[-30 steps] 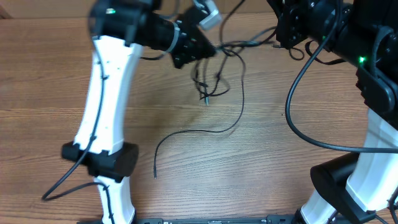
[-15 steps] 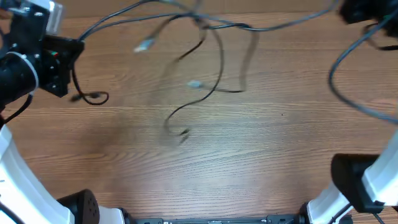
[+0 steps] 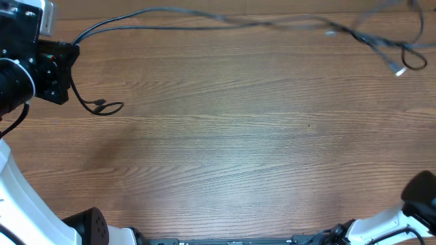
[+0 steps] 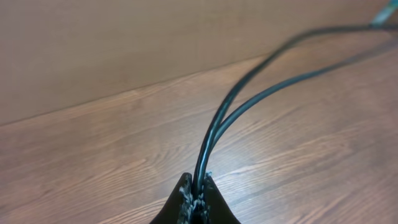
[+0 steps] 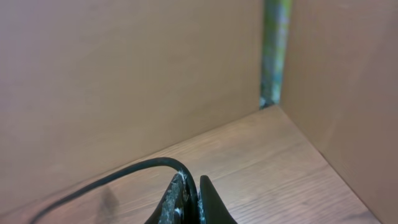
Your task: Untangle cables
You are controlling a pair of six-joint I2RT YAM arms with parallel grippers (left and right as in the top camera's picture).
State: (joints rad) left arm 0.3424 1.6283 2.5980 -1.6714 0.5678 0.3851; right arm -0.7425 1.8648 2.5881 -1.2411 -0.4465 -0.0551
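The robot's right gripper should next move away from the tangle, then go down and let go of the cable on the tabletop by the brown walls, since pieces of cable still cross.
Thin black cables (image 3: 204, 15) stretch along the table's far edge from the far left to a small tangle with light plug ends (image 3: 398, 58) at the far right. My left gripper (image 3: 60, 68) is at the far left, shut on the cables. In the left wrist view the left gripper (image 4: 198, 186) pinches two strands (image 4: 249, 99) that run away to the upper right. A short end with a plug (image 3: 102, 107) curls on the table beside it. My right gripper (image 5: 191, 186) is out of the overhead view and is shut on one cable strand (image 5: 124, 175).
The wooden table (image 3: 218, 150) shows bare wood across its middle and front. The left arm's white link (image 3: 20, 204) and the right arm's base (image 3: 422, 194) stand at the front corners. Brown walls (image 5: 124, 62) stand close behind the right gripper.
The grippers have pulled far apart: left to the far left, right out of the overhead view. The loose strands left the table's middle and now stretch along the far edge.
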